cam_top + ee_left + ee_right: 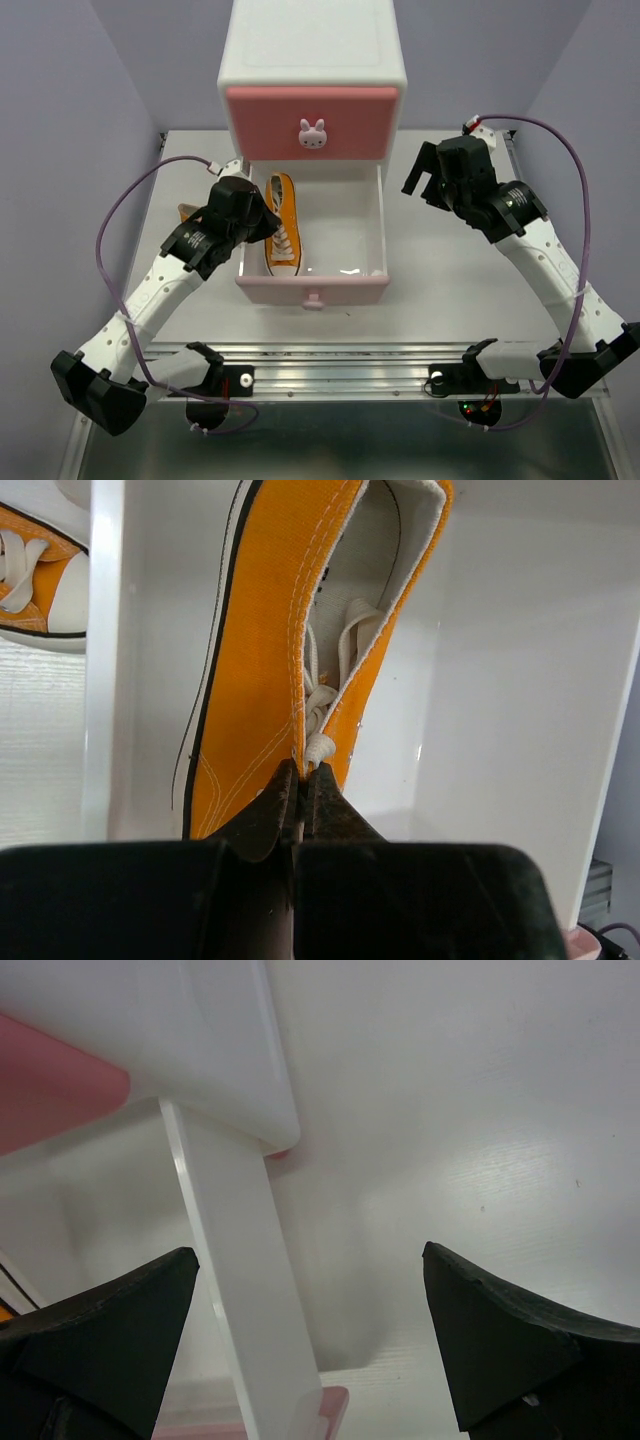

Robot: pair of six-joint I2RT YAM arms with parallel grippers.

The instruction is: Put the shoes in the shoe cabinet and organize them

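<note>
I should lower my left gripper slightly toward the drawer's bottom next and let go of the orange shoe's side, because the shoe is already lined up lengthwise inside the open drawer.
The shoe cabinet [312,60] stands at the back, its upper drawer shut and its lower drawer [345,262] pulled out. One orange shoe [283,228] lies along the left side of the open drawer. My left gripper [266,222] is shut on that shoe's side wall near the laces, as the left wrist view shows (shoe [260,660], gripper [303,775]). A second orange shoe [40,580] lies on the table outside the drawer's left wall, mostly hidden under my left arm in the top view [187,212]. My right gripper [425,185] is open and empty, right of the drawer. The black shoes are out of view.
The drawer's right wall [240,1290] runs between my right fingers' view and the cabinet body [200,1040]. The bunny knob [313,133] sits on the upper drawer front. The right half of the drawer floor [350,225] is bare. Metal rails [330,365] cross the near table edge.
</note>
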